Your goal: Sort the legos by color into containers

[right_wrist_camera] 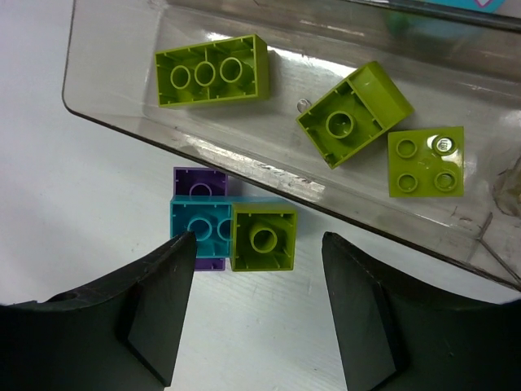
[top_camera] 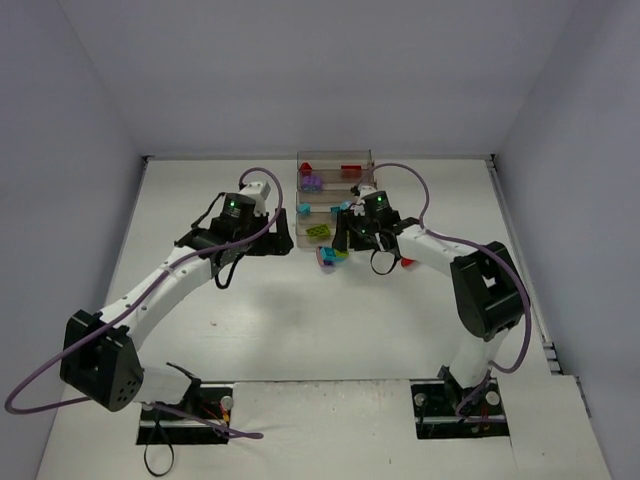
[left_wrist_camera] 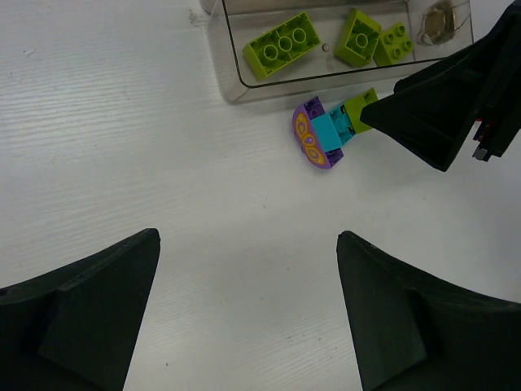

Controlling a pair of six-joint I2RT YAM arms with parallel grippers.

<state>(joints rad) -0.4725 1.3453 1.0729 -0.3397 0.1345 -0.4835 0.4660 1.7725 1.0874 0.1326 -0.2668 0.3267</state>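
The lime brick of the stack (top_camera: 341, 254) (right_wrist_camera: 264, 239) lies below my right gripper, lined up between its open fingers, so the gripper lowers and closes on it next.
A small stack of purple (right_wrist_camera: 199, 182), cyan (right_wrist_camera: 198, 227) and lime green (right_wrist_camera: 263, 237) legos lies on the table just in front of the rack's lowest tray (right_wrist_camera: 98, 106); it also shows in the top view (top_camera: 330, 255) and the left wrist view (left_wrist_camera: 324, 134). That tray holds three lime green bricks (right_wrist_camera: 212, 71). My right gripper (right_wrist_camera: 259, 241) is open and hovers over the stack, its jaws either side of the lime brick without touching it. My left gripper (left_wrist_camera: 247, 236) is open and empty over bare table, to the left of the stack.
The tiered rack (top_camera: 335, 195) stands at the back centre, with red bricks (top_camera: 350, 168) in the top tray and purple (top_camera: 312, 181) and cyan (top_camera: 303, 208) bricks on the middle tiers. A red brick (top_camera: 407, 262) lies on the table by the right arm. Walls close three sides.
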